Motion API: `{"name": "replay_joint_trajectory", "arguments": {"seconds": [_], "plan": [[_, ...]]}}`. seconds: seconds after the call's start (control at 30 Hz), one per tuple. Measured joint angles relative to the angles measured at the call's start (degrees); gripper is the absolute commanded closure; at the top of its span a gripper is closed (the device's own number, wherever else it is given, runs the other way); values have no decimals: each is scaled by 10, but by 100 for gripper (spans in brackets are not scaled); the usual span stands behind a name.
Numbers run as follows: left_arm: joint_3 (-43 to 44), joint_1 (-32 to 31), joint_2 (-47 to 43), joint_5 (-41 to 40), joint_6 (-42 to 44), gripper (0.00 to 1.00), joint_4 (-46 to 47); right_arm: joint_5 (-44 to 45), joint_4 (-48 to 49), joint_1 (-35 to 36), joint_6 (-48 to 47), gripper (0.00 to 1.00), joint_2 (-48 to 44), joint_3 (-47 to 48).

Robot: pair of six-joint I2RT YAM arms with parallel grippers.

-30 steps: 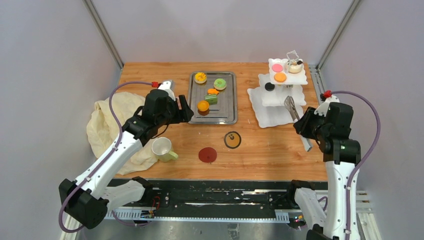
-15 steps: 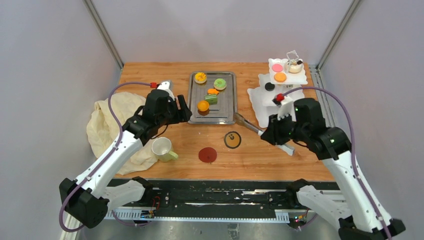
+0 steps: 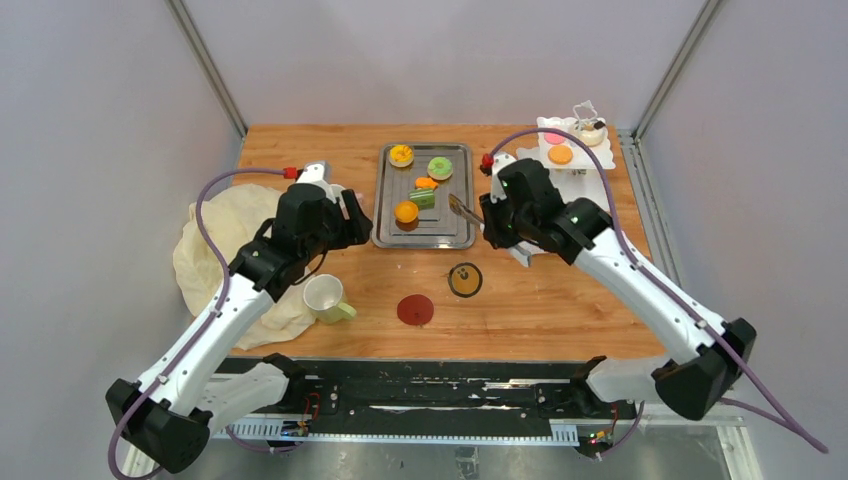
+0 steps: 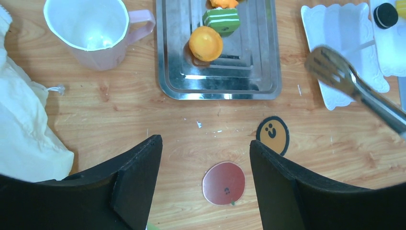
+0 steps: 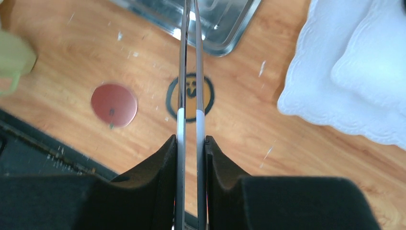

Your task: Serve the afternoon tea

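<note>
The right gripper brings the tongs outward over the tray to the green donut (image 3: pixel 440 167) next and lets them spread open, as the donut lies outward beyond the tongs' ends.
My right gripper (image 3: pixel 494 228) is shut on the metal tongs (image 3: pixel 464 209), whose tips hang over the steel tray's right edge; the right wrist view shows my right gripper (image 5: pixel 190 140) with the tongs (image 5: pixel 190 67) squeezed between its fingers. On the tray lie a green donut (image 3: pixel 440 167), orange tarts (image 3: pixel 401 154) (image 3: pixel 406 211) and a green block (image 3: pixel 422 198). The white tiered stand (image 3: pixel 575 152) holds an orange tart (image 3: pixel 560 154) and a pink disc. My left gripper (image 3: pixel 358 218) is open and empty left of the tray. Its wrist view (image 4: pixel 205 142) shows a pink mug (image 4: pixel 88 28).
A pale green mug (image 3: pixel 323 297) stands beside a cream cloth (image 3: pixel 215 250) at the left. A red coaster (image 3: pixel 415 309) and an orange coaster (image 3: pixel 465 279) lie in front of the steel tray (image 3: pixel 455 235). The stand's lower tiers are partly hidden by my right arm.
My right arm has swung left with the tongs, from beside the stand to the tray's right edge. My left arm has shifted slightly left.
</note>
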Motion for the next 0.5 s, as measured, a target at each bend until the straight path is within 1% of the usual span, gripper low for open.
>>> {"name": "replay_joint_trajectory", "arguments": {"seconds": [0.07,0.23,0.5], "plan": [[0,0,-6,-3,0,29,0,28,14,0,4,83,35,25],[0,0,-3,-7,1,29,0,80,47,0,5,79,113,83],[0,2,10,-1,19,29,0,116,65,0,-7,71,232,160]]}}
